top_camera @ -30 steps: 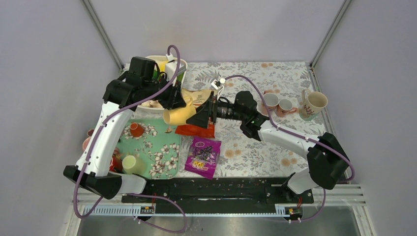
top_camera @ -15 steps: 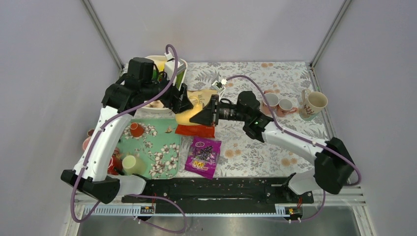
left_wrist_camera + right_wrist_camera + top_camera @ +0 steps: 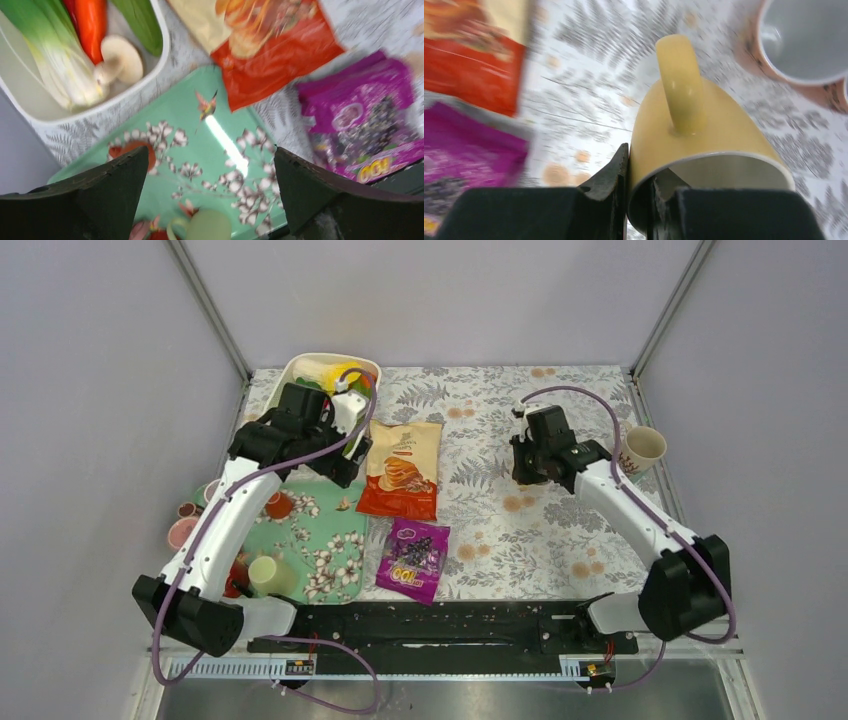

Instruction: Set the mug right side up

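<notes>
My right gripper needs to move down next, lower the yellow mug base first onto the flowered tablecloth below and release the mug's rim there, since its opening already faces up.
The yellow mug (image 3: 704, 130) hangs above the flowered tablecloth in the right wrist view, handle on top and mouth toward the camera. My right gripper (image 3: 640, 160) is shut on its wall, one finger outside and one inside the rim. From above, the right gripper (image 3: 527, 462) sits at the table's right of centre and hides the mug. My left gripper (image 3: 211, 150) is open with nothing between its fingers. It hovers over the green tray (image 3: 200, 135), beside the white bin (image 3: 300, 370) in the top view.
An orange chip bag (image 3: 403, 468) and a purple candy bag (image 3: 415, 555) lie mid-table. The tray (image 3: 320, 540) carries a pale green cup (image 3: 265, 573) and an orange cup (image 3: 277, 504). Pink mugs (image 3: 796, 40) stand beyond the yellow mug, and a cream mug (image 3: 640, 448) stands far right.
The left gripper opened, let go of the yellow mug and drew back left over the tray. The right gripper shut on the mug's rim and carried it to the right.
</notes>
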Controlling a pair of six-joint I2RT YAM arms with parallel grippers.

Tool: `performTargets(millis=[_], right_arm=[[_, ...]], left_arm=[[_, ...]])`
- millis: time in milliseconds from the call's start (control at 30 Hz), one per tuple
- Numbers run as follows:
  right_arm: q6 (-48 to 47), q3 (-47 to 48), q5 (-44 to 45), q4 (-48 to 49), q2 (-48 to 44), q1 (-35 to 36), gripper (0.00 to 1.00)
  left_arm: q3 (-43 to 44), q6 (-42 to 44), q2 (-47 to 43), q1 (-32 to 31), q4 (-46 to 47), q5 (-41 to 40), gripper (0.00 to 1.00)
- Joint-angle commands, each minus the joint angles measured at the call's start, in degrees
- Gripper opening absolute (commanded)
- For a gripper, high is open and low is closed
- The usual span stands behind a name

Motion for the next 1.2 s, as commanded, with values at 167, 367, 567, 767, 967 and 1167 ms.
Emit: performTargets(millis=[167,367,567,767,967,1167], right_arm=[[-6.27,5.58,9.88,-12.21,15.04,-5.9,0.0],[-6.17,4.92,11.46,-12.0,16.95,-6.25,0.0],[-6.09,5.27,10.75,-13.33,15.58,-6.56,0.5],[-5.72,5.88,11.19,-14.67,10.7,-6.48,0.81],[-5.55,6.54,8.65,-14.77,6.9,-6.19,0.9],[-5.38,6.67,8.39,-14.79,5.68,-5.51,0.9]], left_arm=[[-10.92,8.04,-2.32,1.18,-4.47,-13.14,0.99],[-14.98,9.52,-4.1,2.48,-4.56,-14.71,0.99],[-16.72,10.44,-4.61,3.58,-6.81,-15.15,0.99],[-17.21,12.56,-4.89,7.61,-11.56,-17.49,0.99],[-20.57,20.03,-8.25,13.33,-12.19,-14.71,0.99],[-15.95,22.04,-6.57,20.64,-10.05,-14.87,0.95]])
